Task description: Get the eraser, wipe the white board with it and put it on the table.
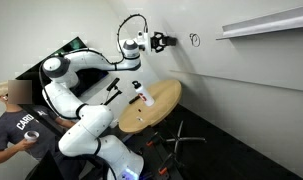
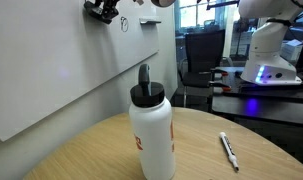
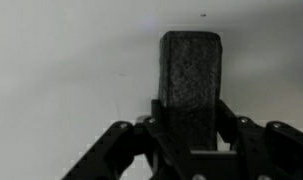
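The gripper should next draw off the white board [image 1: 241,75], tip downward and bring the eraser down onto the bare tabletop [image 1: 164,97] beside the white bottle below, to release it there.
My gripper [image 1: 163,41] is raised against the white board [image 1: 241,75] and is shut on the eraser [image 3: 190,75], a dark block that stands up between the fingers in the wrist view. In an exterior view the gripper with the eraser [image 2: 103,9] sits at the top of the white board [image 2: 51,60]. A small black scribble [image 1: 195,40] lies on the board just beside the eraser; it also shows in the other exterior view [image 2: 122,22]. The round tan table [image 1: 161,100] stands below the arm.
A white bottle [image 2: 151,130] with a black cap and a pen [image 2: 228,150] are on the table [image 2: 81,150]. A person [image 1: 13,125] sits near the robot base. A shelf [image 1: 261,25] juts from the board. A dark monitor [image 1: 61,50] is behind the arm.
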Available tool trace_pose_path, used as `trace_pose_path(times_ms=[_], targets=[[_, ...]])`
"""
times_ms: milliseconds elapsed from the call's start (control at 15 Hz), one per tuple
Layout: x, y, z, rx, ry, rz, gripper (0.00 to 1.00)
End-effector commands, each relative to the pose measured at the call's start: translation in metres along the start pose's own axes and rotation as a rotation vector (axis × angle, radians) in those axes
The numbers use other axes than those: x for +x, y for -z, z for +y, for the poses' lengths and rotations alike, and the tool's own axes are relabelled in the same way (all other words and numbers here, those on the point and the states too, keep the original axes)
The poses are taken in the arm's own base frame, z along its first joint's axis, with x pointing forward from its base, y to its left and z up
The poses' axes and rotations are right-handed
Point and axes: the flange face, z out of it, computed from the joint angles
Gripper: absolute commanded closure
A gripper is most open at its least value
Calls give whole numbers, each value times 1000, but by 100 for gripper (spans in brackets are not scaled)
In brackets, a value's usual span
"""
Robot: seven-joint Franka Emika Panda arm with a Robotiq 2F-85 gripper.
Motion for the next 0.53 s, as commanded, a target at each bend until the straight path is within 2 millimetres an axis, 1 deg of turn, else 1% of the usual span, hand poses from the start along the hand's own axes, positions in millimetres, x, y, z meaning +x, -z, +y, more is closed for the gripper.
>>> trace_pose_path(times_ms=[0,67,133,267,467], targets=[[-17,28,13,140,133,-32,71],[-16,35,15,168,167,-33,71],[-12,42,12,200,185,-17,71],[-6,57,2,264,205,38,71],[-1,72,-16,394,265,105,71]])
